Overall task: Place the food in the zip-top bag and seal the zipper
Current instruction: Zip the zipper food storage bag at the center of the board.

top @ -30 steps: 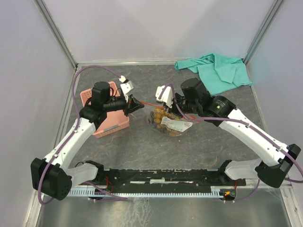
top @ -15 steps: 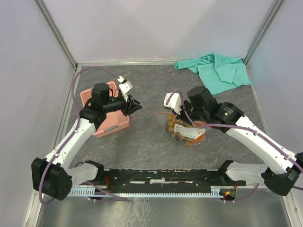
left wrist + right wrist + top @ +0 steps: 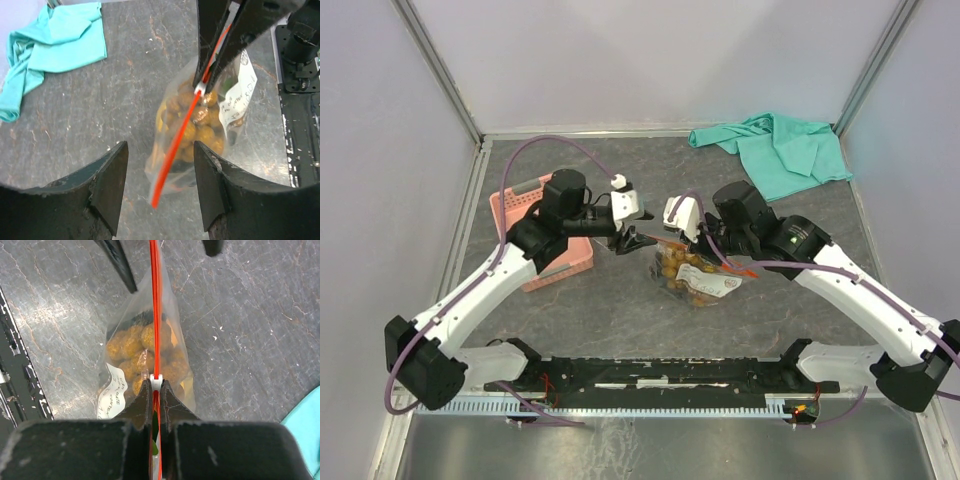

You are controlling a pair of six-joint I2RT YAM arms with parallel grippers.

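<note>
My right gripper is to pull the slider toward the right in the top view to the zipper's other end next and then release it, because the zipper's strips are still apart there.
The zip-top bag rests on the table with its mouth edge held up, and through the clear plastic I see the food: a heap of round yellow-brown fruits with something dark beneath. My right gripper is shut on the white slider of the orange-red zipper. My left gripper is open. The free end of the zipper lies between its fingers, touching neither. In the top view, the left gripper faces the right gripper closely.
A pink slotted basket stands under the left arm, left of the bag. A teal cloth lies crumpled in the far right corner. A black rail runs along the near edge. Walls close the table on three sides.
My left gripper has opened and let go of the zipper end, then swung right toward the bag. The right gripper stayed shut and shifted the bag right, then slightly back.
</note>
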